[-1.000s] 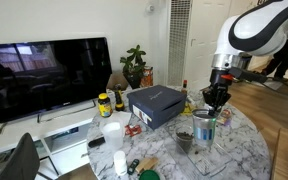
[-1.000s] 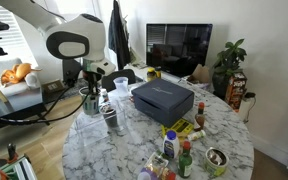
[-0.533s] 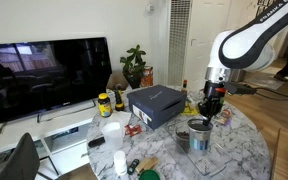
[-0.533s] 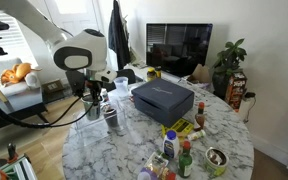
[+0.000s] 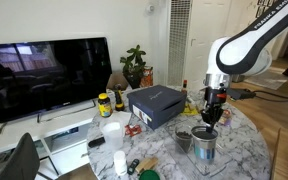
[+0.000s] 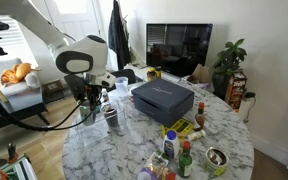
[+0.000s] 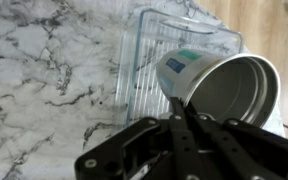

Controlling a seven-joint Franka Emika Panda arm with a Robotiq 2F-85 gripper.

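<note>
My gripper holds the metal can (image 5: 204,149) by its rim and will next lower it into the ribbed clear container (image 7: 149,55).
My gripper (image 7: 181,112) reaches in from the bottom of the wrist view. Its two fingers are pressed together on the near rim of a silver metal can (image 7: 222,85) with a teal and white label, open end toward the camera. A ribbed clear container (image 7: 149,55) stands right beside the can on the white marble table (image 7: 39,70). In both exterior views the gripper (image 5: 211,114) (image 6: 92,98) hangs low over the table edge, just above the can (image 5: 204,149) and a dark-filled glass (image 5: 184,135).
A blue-grey box (image 5: 156,105) (image 6: 164,100) lies mid-table. Bottles and jars (image 6: 176,150) crowd one side, and a white cup (image 5: 111,133) stands near another edge. A TV (image 5: 44,75) and a potted plant (image 5: 134,65) stand behind the table.
The arm has come down toward the table and shifted slightly, lowering the held can beside the glass. Nothing else on the table has moved.
</note>
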